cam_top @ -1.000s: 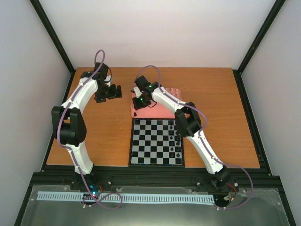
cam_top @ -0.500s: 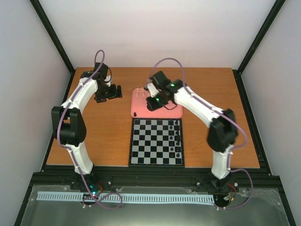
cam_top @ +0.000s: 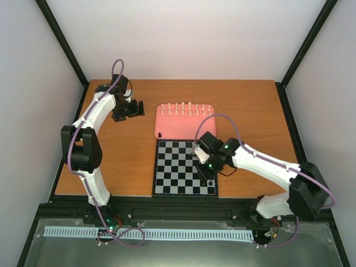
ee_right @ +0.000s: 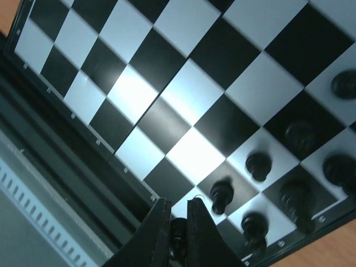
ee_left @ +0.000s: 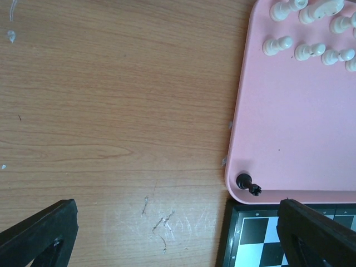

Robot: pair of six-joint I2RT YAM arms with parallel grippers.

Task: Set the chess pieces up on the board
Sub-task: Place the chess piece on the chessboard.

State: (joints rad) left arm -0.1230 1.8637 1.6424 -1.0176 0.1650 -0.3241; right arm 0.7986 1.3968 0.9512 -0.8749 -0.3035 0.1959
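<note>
The empty pale square [cam_top: 203, 190] [ee_right: 191, 203] at the board's near edge continues the inner black column. My right gripper should move back and down and release the piece there.
The board [cam_top: 172, 167] lies at the table's front middle. My right gripper [cam_top: 207, 167] hovers over its right near part, shut on a small black chess piece [ee_right: 178, 240] held between the fingers [ee_right: 158, 233]. Several black pieces [ee_right: 258, 166] stand upright on the two columns at the board's right edge; one shows in the top view [cam_top: 210, 182] and the arm hides the others there. Cream-white pieces [cam_top: 181, 108] stand along the pink tray's far side. One black piece [ee_left: 247, 183] stands in the tray's near left corner. My left gripper [cam_top: 129, 109] is open and empty over bare table left of the tray.
The salmon-pink tray [cam_top: 183, 128] sits just behind the board and touches its far edge. In the left wrist view the tray's corner [ee_left: 289, 139] and the board's corner [ee_left: 261, 233] are at the right. A black frame rail runs along the table's front.
My right arm has swung from the pink tray toward me, to over the board's right near part, with a black piece in its fingers. The left arm has not moved.
</note>
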